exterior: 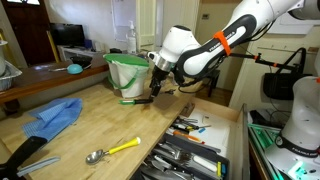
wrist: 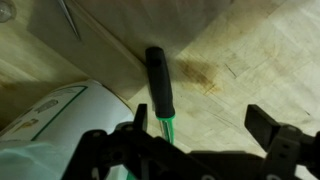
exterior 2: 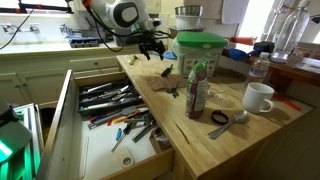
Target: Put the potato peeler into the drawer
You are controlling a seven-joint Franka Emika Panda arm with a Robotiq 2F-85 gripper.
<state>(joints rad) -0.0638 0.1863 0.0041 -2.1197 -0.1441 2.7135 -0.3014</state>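
I should next move my gripper slightly toward the white bucket, then lower it onto the black handle (exterior: 144, 100) (wrist: 160, 84) of the peeler.
The potato peeler (wrist: 160, 82) has a black handle and a green end. It lies flat on the wooden counter beside the white bucket, and it shows in an exterior view (exterior: 135, 99). My gripper (wrist: 203, 125) is open and empty just above it, with the peeler's black handle close to one finger. The gripper shows in both exterior views (exterior: 155, 88) (exterior 2: 150, 45). The drawer (exterior: 232, 135) (exterior 2: 62, 110) is pulled open and holds several utensils.
A white bucket with a green rim (exterior: 128, 70) (exterior 2: 200, 45) stands right by the gripper. A blue cloth (exterior: 55, 115) and a yellow-handled spoon (exterior: 112, 151) lie on the counter. A bottle (exterior 2: 197, 90), a mug (exterior 2: 258, 97) and a spoon (exterior 2: 228, 120) stand further along.
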